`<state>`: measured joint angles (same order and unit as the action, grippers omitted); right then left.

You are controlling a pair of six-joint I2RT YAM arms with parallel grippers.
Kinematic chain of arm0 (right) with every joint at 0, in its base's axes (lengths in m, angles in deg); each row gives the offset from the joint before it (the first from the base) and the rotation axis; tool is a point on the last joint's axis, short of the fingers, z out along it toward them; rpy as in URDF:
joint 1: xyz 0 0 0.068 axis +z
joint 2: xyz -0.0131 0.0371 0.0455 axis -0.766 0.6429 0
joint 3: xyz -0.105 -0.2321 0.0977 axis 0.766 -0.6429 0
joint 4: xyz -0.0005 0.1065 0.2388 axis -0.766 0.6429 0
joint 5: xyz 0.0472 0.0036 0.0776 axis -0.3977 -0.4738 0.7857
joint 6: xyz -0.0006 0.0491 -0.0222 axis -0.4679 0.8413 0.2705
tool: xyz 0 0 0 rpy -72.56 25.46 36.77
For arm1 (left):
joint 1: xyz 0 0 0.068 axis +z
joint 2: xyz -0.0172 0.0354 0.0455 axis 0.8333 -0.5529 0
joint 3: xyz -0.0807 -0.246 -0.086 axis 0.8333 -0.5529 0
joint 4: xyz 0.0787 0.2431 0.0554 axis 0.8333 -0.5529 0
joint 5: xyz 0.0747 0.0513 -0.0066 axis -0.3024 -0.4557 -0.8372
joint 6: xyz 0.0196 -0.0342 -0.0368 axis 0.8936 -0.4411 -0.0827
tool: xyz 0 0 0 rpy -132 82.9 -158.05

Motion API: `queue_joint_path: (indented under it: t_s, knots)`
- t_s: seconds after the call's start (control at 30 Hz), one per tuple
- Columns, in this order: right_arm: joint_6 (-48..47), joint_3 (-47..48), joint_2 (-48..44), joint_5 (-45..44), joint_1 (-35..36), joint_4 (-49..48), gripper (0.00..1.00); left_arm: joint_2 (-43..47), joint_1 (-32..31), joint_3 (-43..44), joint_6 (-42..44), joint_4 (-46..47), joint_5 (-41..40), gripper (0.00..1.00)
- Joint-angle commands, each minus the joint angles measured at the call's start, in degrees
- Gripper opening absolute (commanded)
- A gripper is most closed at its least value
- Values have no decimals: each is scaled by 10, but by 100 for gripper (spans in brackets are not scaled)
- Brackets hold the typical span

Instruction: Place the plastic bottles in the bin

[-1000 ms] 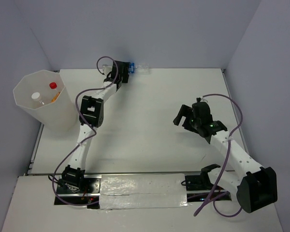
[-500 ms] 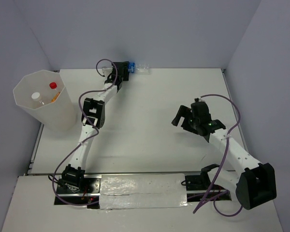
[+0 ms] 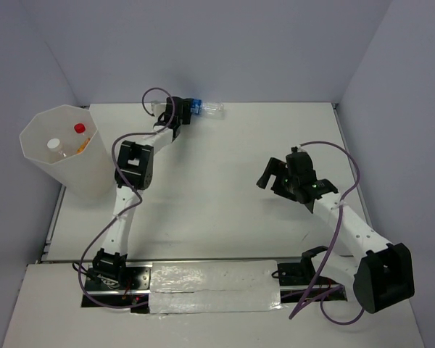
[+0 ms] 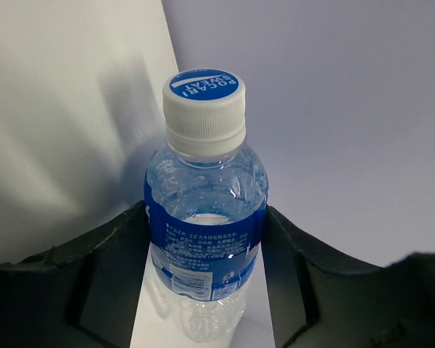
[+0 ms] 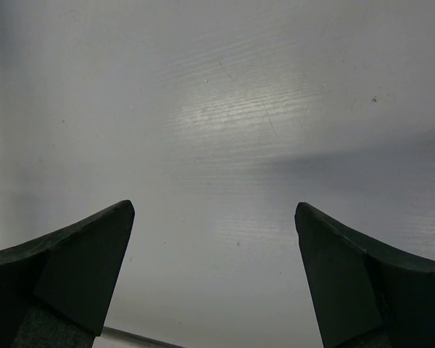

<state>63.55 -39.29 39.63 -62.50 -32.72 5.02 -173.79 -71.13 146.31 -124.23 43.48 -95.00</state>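
Observation:
The bin's rim stands above the table, so next my left gripper should lift the bottle from the table's far edge, swing over the bin's opening and release it.
A clear plastic bottle point(image 4: 203, 181) with a blue label and a white cap lies at the table's far edge point(image 3: 210, 108). My left gripper point(image 3: 191, 107) has its two black fingers point(image 4: 109, 254) pressed against both sides of the label, so it is shut on the bottle. The translucent white bin point(image 3: 40, 163) stands at the far left. Inside it I see a red-capped bottle point(image 3: 79, 128), a white-capped bottle point(image 3: 53, 144) and an orange one point(image 3: 83, 146). My right gripper point(image 3: 272, 168) hovers open over bare table at the right, nothing between its fingers point(image 5: 80, 254).
Grey walls close the table at the back and on both sides. The held bottle lies close to the back wall. The bin stands against the left wall, at the table's left edge point(image 3: 56, 217).
My left gripper's fingers have closed onto the blue-labelled bottle, and the left arm's elbow has shifted a little. The right arm has drawn slightly left.

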Motion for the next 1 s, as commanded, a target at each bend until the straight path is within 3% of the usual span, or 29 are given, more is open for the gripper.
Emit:
queue_joint_path:
  t_s: [0.0,0.3,0.67,0.77,0.87,0.97]
  knots:
    - [3,6,-18,1,2,-25,99,103,-18,-64,102,42,4,56]
    - [-14,6,-69,-10,2,-23,99,298,-68,-145,335,-50,47,58]
    - [-28,14,-126,-39,1,-29,100,595,-96,-162,644,-297,10,53]
    - [-29,12,-136,-38,1,-35,100,649,-89,-143,711,-352,-11,53]
    - [-22,6,-149,-42,2,-41,100,688,-86,-110,769,-456,-70,54]
    - [-15,-6,-166,-45,2,-40,100,734,-80,-120,809,-492,-148,55]
